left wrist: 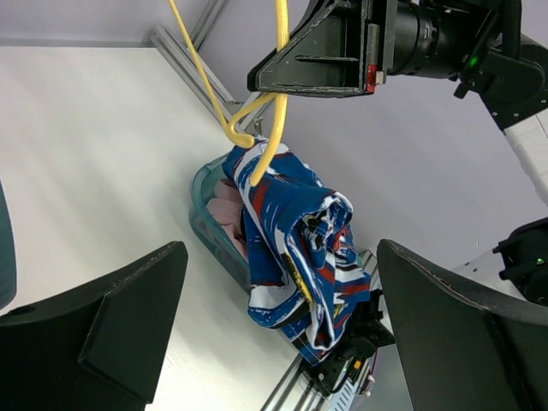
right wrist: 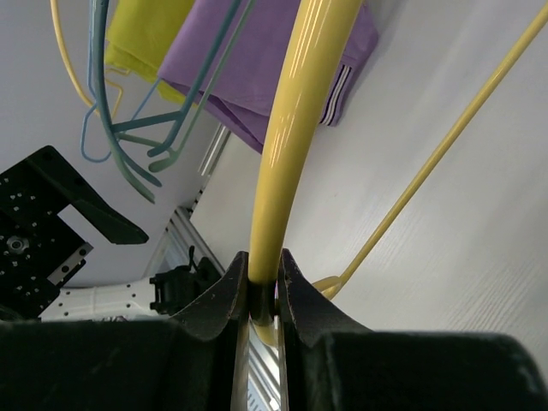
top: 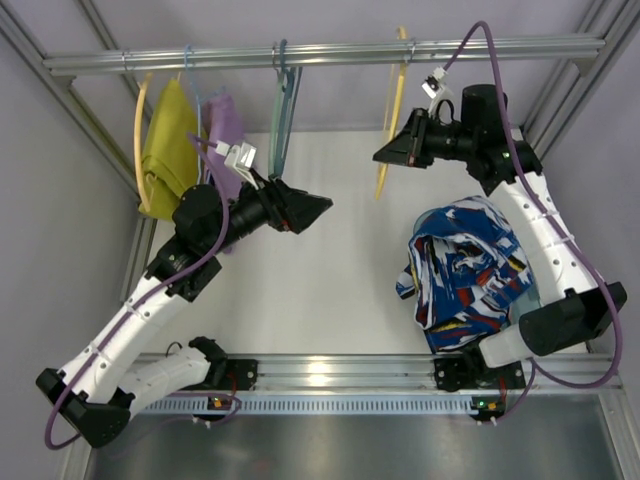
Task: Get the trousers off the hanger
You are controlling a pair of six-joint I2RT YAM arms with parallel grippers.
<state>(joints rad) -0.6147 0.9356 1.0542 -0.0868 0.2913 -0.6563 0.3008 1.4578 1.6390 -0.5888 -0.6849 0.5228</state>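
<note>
My right gripper carries the yellow hanger's arm outward toward the bar (top: 406, 50) next and lets go of it, since the trousers (top: 465, 270) already lie apart.
The trousers (top: 465, 270), in a busy blue, white, red and black print, lie in a crumpled heap on the table at the right, beside my right arm's base. The yellow hanger (top: 395, 95) hangs bare from the rail, apart from them. My right gripper (top: 385, 153) is shut on the hanger's arm; in the right wrist view the yellow bar (right wrist: 295, 128) runs between the closed fingers (right wrist: 224, 300). My left gripper (top: 325, 205) stands open mid-table, nothing between its fingers. From the left wrist view I see the trousers (left wrist: 295, 248) below the hanger (left wrist: 276, 103).
A rail (top: 330, 55) crosses the back. On it hang a mustard-yellow garment (top: 170, 140), a purple garment (top: 228, 125) and a bare teal-grey hanger (top: 280, 120). A teal tub (left wrist: 205, 223) sits partly under the trousers. Frame posts stand at both sides.
</note>
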